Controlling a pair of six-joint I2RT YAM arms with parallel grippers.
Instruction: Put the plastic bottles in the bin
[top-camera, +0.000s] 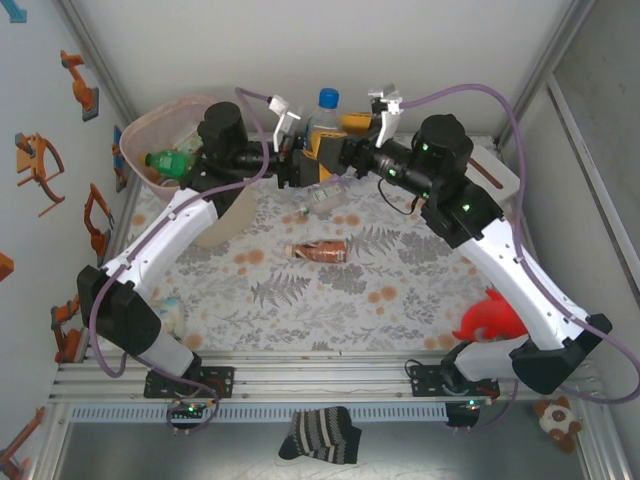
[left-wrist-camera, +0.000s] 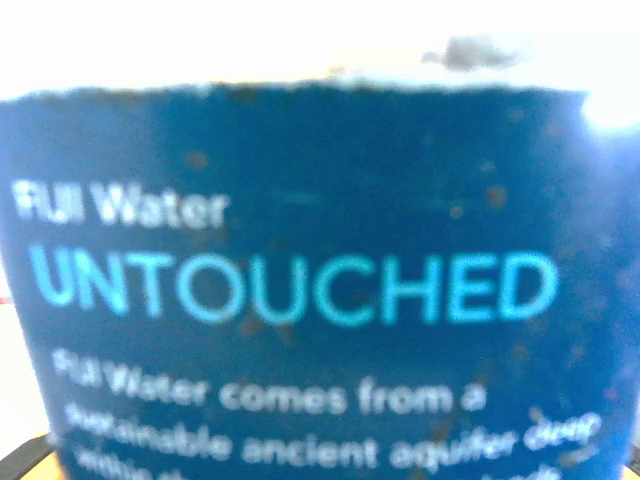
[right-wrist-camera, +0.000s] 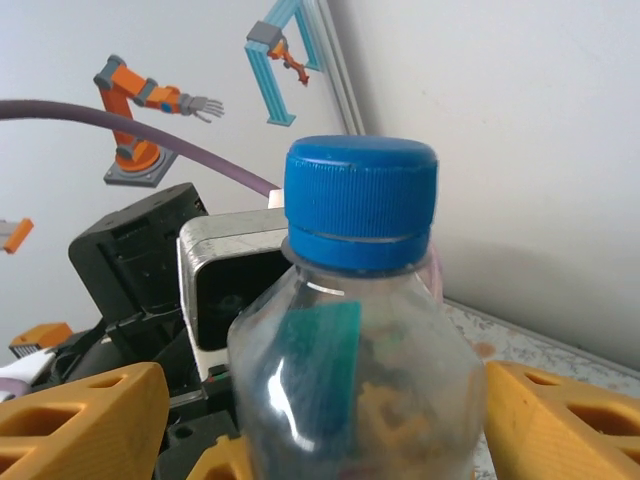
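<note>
My left gripper swings over the pink bin's opening (top-camera: 168, 138) next, lowers and releases the bottle inside, since my right gripper stands open round the bottle.
A clear plastic bottle (top-camera: 324, 118) with a blue cap and a dark blue label is held upright in the air at the back middle, between both grippers. My right gripper (top-camera: 338, 140) stands open round it. Its yellow fingers (right-wrist-camera: 80, 420) flank the bottle (right-wrist-camera: 350, 370), with a gap on the left side. My left gripper (top-camera: 303, 163) is pressed close to the bottle from the left. In the left wrist view its blue label (left-wrist-camera: 300, 280) hides the fingers. The pink bin (top-camera: 150, 125) stands at the back left with a green bottle (top-camera: 165, 160) inside. Two more bottles (top-camera: 318, 250) (top-camera: 325, 200) lie on the floral mat.
A white box (top-camera: 492, 170) sits at the back right behind my right arm. A red plush toy (top-camera: 490, 318) lies by the right base. A striped sock (top-camera: 320, 435) and a small plush (top-camera: 555, 415) lie beyond the front rail. Walls enclose the table.
</note>
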